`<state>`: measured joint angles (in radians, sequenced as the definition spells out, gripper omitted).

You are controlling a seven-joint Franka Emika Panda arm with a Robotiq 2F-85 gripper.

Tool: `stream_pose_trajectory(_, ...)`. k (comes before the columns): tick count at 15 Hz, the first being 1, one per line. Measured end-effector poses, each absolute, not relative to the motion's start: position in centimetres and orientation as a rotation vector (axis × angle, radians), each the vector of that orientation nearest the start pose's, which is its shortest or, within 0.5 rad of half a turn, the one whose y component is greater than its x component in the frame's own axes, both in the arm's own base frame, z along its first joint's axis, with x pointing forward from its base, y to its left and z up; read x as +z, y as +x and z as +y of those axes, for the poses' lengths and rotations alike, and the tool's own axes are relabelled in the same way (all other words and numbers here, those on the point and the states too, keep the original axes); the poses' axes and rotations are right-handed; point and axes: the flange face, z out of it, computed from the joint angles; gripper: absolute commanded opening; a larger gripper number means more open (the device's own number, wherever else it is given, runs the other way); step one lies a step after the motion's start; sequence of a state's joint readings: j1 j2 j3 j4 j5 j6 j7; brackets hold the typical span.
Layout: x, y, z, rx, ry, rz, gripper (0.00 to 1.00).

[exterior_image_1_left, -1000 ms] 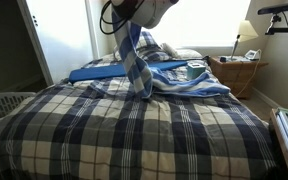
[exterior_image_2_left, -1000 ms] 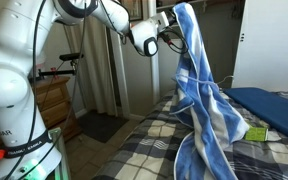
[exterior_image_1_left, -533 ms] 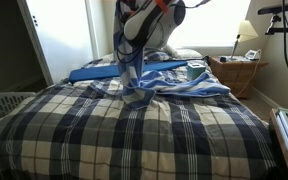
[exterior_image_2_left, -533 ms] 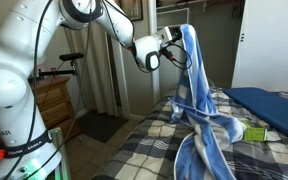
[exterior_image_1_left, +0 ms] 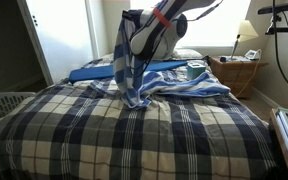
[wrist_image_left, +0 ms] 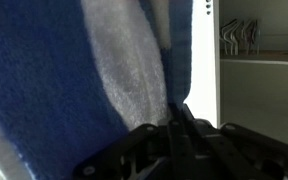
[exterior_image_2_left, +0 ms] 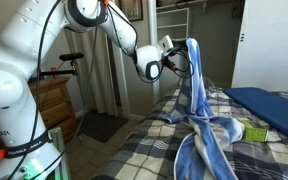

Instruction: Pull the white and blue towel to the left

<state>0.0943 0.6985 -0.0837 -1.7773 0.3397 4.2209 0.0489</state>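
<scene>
My gripper will next reach outward and down toward the laundry basket's side of the bed (exterior_image_1_left: pixel 56 106), because the lower part of the towel still trails across the cover.
The white and blue towel (exterior_image_2_left: pixel 199 120) hangs from my gripper (exterior_image_2_left: pixel 184 55) above a bed with a plaid cover (exterior_image_1_left: pixel 134 130). Its lower part trails across the bed in both exterior views. My gripper (exterior_image_1_left: pixel 139 30) is shut on the towel's top end and holds it up. In the wrist view the towel (wrist_image_left: pixel 94 70) fills the left and middle of the picture, right against the closed jaws (wrist_image_left: pixel 179 115).
A blue ironing board (exterior_image_1_left: pixel 114 70) lies at the far side of the bed. A white laundry basket (exterior_image_1_left: pixel 4 105) stands beside the bed. A nightstand with a lamp (exterior_image_1_left: pixel 242 45) stands at the far corner. A wooden dresser (exterior_image_2_left: pixel 54 105) stands behind my arm.
My gripper has come down and moved along the bed with the towel in it. More of the towel now lies bunched on the cover.
</scene>
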Motion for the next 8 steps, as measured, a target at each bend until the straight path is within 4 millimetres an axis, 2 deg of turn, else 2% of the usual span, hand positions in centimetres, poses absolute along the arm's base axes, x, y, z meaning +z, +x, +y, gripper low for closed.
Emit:
stream_pose_trajectory(5, 41.2, 67.1, -1.8, -2.598, -1.947, 0.295, 0.01)
stream_pose_trajectory(8, 42.0, 68.8, -0.8, -2.671, -1.861, 0.237, 0.01)
